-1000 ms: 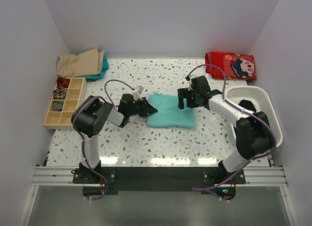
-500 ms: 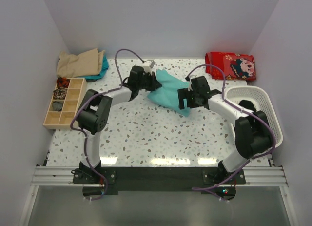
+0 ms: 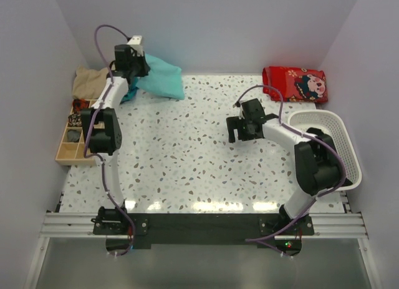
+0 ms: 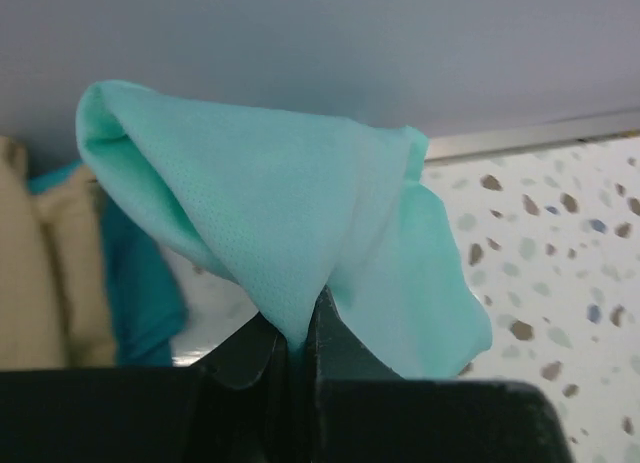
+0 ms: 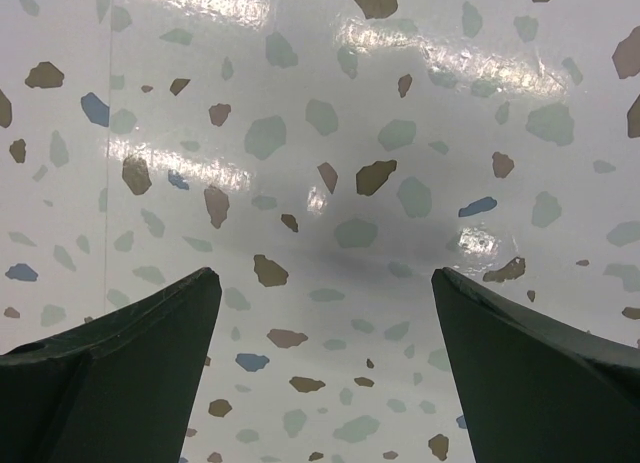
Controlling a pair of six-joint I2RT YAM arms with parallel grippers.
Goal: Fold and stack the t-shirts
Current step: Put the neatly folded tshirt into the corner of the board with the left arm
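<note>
The teal-green t-shirt will next go to the left in the top view with my left gripper, over the stack's tan t-shirt point(image 3: 88, 84) point(image 4: 72, 268), and my left gripper will release it there.
My left gripper point(image 3: 138, 65) is shut on a folded teal-green t-shirt point(image 3: 163, 78) and holds it in the air at the table's far left, next to the stack. In the left wrist view the shirt point(image 4: 270, 223) hangs pinched between the shut jaws of the gripper point(image 4: 300, 348). The stack has a tan t-shirt point(image 3: 98, 80) on a darker teal one point(image 3: 131, 89); both show at the left of the left wrist view, tan point(image 4: 40, 273) and teal point(image 4: 135, 283). My right gripper point(image 3: 239, 130) is open and empty over the bare table, right of centre point(image 5: 325, 283).
A wooden compartment tray point(image 3: 81, 130) with small items stands at the left edge. A white laundry basket point(image 3: 330, 145) sits at the right. A red patterned folded cloth point(image 3: 294, 83) lies at the back right. The walls close in on three sides.
My left gripper has lifted the folded teal-green shirt from the table's middle and carried it to the far left, beside the stack. My right gripper stays open near where the shirt lay.
</note>
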